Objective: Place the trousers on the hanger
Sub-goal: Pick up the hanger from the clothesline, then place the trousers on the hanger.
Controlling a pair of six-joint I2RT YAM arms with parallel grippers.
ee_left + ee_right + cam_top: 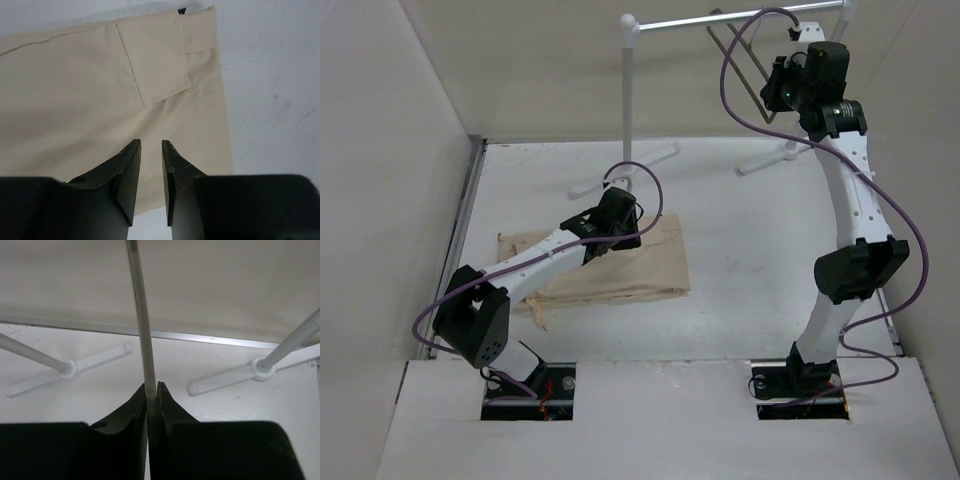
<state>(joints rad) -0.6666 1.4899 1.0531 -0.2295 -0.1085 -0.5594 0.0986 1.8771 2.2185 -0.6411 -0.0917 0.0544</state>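
My right gripper brings the hanger [745, 62] back and down next and releases it over the bare tabletop beside the trousers, which lies below and back from the gripper.
The beige trousers [645, 265] lie folded flat on the white table, left of centre. My left gripper [620, 236] hovers over the middle of their right part. In the left wrist view its jaws [151, 146] stand a little apart with nothing between them, above the cloth [100, 95] and a back pocket flap [155, 60]. The thin dark hanger [745, 62] hangs at the white rail at the back right. My right gripper [775, 92] is raised to it and shut on one of its thin bars [140, 315], with the jaws [152, 386] pressed on either side.
The white garment rail [720, 20] stands at the back on two cross feet [645, 163] [785, 155], which also show in the right wrist view [100, 360] [225, 379]. Walls enclose the table on the left, back and right.
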